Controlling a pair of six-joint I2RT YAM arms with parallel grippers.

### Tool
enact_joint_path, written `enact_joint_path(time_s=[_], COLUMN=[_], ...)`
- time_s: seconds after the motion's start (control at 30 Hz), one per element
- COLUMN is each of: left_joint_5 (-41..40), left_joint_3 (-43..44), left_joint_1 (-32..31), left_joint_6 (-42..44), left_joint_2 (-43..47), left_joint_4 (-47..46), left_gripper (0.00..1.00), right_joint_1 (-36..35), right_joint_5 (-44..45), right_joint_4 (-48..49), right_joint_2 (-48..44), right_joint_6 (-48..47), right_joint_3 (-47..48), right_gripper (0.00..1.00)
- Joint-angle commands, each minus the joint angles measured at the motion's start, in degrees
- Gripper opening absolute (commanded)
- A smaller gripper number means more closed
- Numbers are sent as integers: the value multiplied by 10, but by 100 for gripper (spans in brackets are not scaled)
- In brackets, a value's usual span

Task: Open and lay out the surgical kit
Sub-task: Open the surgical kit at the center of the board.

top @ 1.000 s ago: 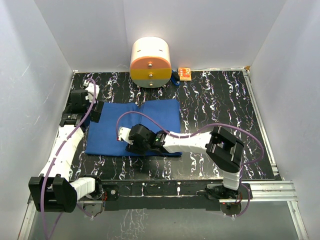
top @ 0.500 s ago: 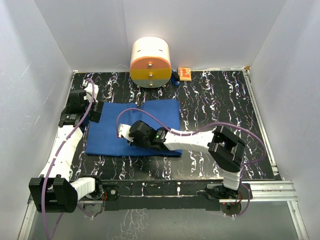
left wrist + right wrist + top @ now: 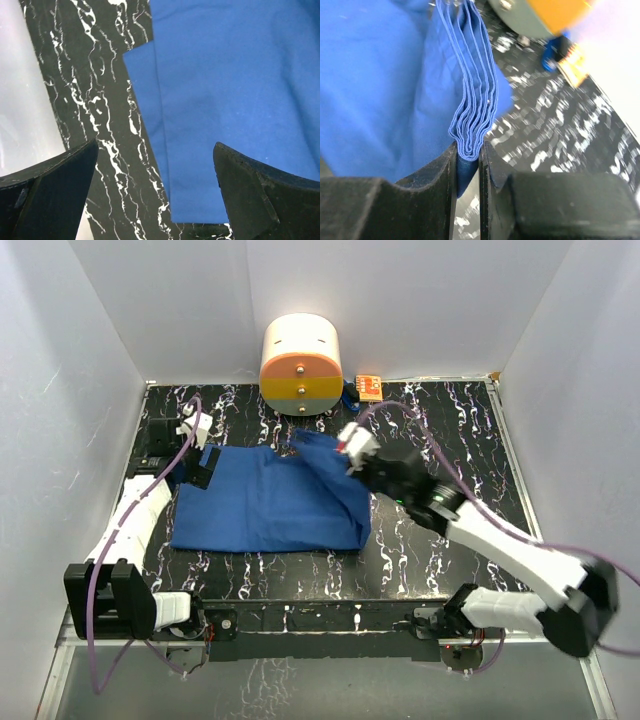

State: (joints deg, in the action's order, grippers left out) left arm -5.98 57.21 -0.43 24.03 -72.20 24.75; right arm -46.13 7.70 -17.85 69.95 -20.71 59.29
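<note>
I need to move my right gripper to the right in the top view and slightly lower, still well above the bare tabletop, next, to let go of the fold of the cloth, because that side of the tabletop is clear.
The surgical kit shows only as its royal-blue cloth wrap, lying on the black marbled table. My right gripper is shut on a bunched fold of that cloth and holds it raised over the wrap's back right corner. In the right wrist view the layered edge stands pinched between the gripper's two jaws. My left gripper hangs open at the wrap's back left corner. In the left wrist view the left gripper straddles the cloth's edge without touching it.
A round cream-and-orange container stands against the back wall just behind the lifted fold. A small orange box lies to its right. White walls close in the table on the left, back and right.
My right arm swung from the wrap's front middle to its back right; its gripper closed on the cloth and drew a fold up and rightward. The left gripper shifted slightly and stayed open.
</note>
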Motion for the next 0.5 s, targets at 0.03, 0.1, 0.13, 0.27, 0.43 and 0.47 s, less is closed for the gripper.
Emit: enact_joint_path(time_s=[0.03,0.1,0.13,0.27,0.43,0.47], left_joint_5=[76,90,96,113,119,120], left_joint_3=[24,25,27,31,32,29], left_joint_1=[4,3,3,2,0,0], left_joint_6=[0,-3,-5,-7,1,4], left_joint_2=[-7,-15,-20,-34,-35,-34], left_joint_4=[-11,-10,-8,0,-1,-4], left_gripper=[98,98,98,98,98,99], right_joint_1=[105,146,161,222,282,290], right_joint_5=[52,104,133,223,289,291], right_joint_4=[25,25,25,13,-16,-17], right_joint_2=[-192,-251,-274,-324,-321,-317], right_joint_6=[-30,-42,-46,-52,-47,-48], right_joint_3=[-115,-169,-196,-272,-317,-317], right_gripper=[4,10,12,19,58,62])
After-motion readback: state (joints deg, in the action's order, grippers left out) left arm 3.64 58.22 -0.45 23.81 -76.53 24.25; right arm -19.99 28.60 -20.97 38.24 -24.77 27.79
